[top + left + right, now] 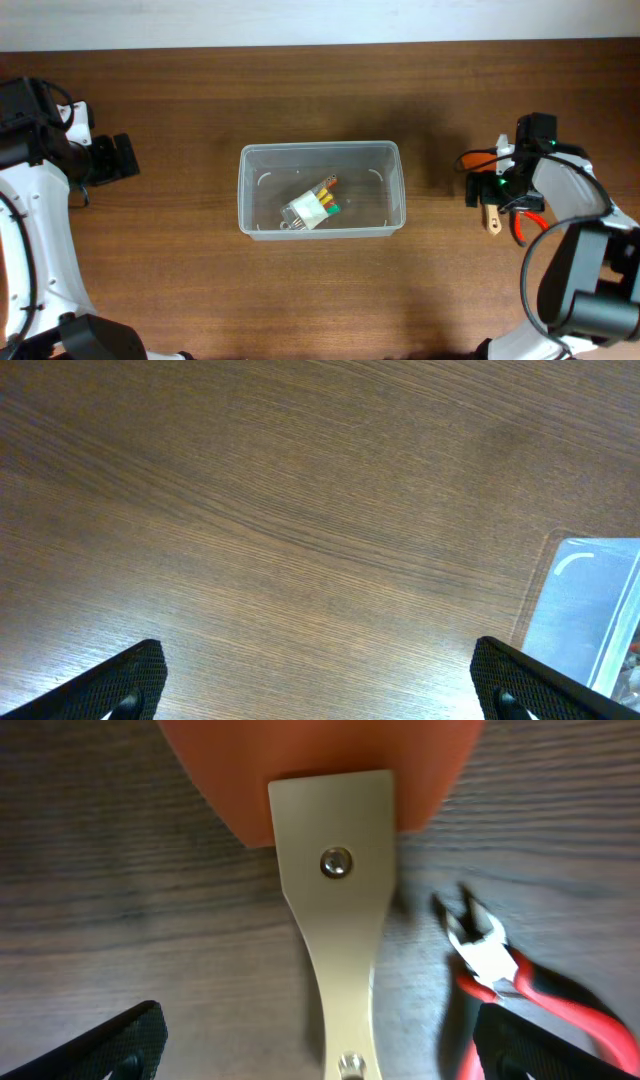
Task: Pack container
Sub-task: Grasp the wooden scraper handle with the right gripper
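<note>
The right gripper first needs to lower onto the narrow part of the spatula's pale wooden handle to get the spatula.
The clear plastic container stands at the table's middle; its corner also shows in the left wrist view. Inside it lies a small clear pack with coloured pieces. My left gripper is open and empty at the far left, over bare wood. My right gripper is open at the far right, hovering over a spatula with an orange blade and pale wooden handle, its jaws either side of the handle without touching it. The handle's end shows in the overhead view.
Red-handled cutting pliers lie just right of the spatula handle; they also show in the overhead view. The wooden table's far edge runs along the top of the overhead view.
</note>
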Robot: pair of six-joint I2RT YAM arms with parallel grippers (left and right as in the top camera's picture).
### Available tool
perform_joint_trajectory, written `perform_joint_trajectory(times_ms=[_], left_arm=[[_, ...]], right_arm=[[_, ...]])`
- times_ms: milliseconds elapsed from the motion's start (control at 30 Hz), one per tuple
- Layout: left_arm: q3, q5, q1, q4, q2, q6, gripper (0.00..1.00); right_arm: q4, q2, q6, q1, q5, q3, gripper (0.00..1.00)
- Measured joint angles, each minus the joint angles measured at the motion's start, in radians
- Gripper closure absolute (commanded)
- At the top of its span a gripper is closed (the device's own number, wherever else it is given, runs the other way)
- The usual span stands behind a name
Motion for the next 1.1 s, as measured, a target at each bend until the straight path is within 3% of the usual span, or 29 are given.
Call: perform_joint_trajectory(times_ms=[433, 600, 867, 967, 1100], left_arm=[[0.000, 0.000, -0.022, 0.000, 0.000, 0.000, 0.01], [0.000, 0.000, -0.022, 0.000, 0.000, 0.000, 0.01], [0.000, 0.000, -0.022, 0.000, 0.000, 0.000, 0.01], [0.000, 0.000, -0.022, 0.000, 0.000, 0.000, 0.01], [0.000, 0.000, -0.022, 0.000, 0.000, 0.000, 0.01]], right_arm=[[0.014, 0.081, 0.000, 0.000, -0.017, -0.001, 0.00], [0.014, 0.081, -0.001, 0.000, -0.016, 0.000, 0.18], [0.014, 0.082, -0.005, 0.000, -0.014, 0.000, 0.35], [0.014, 0.082, -0.010, 0.000, -0.014, 0.000, 0.51], [0.014, 0.083, -0.010, 0.000, -0.014, 0.000, 0.54]])
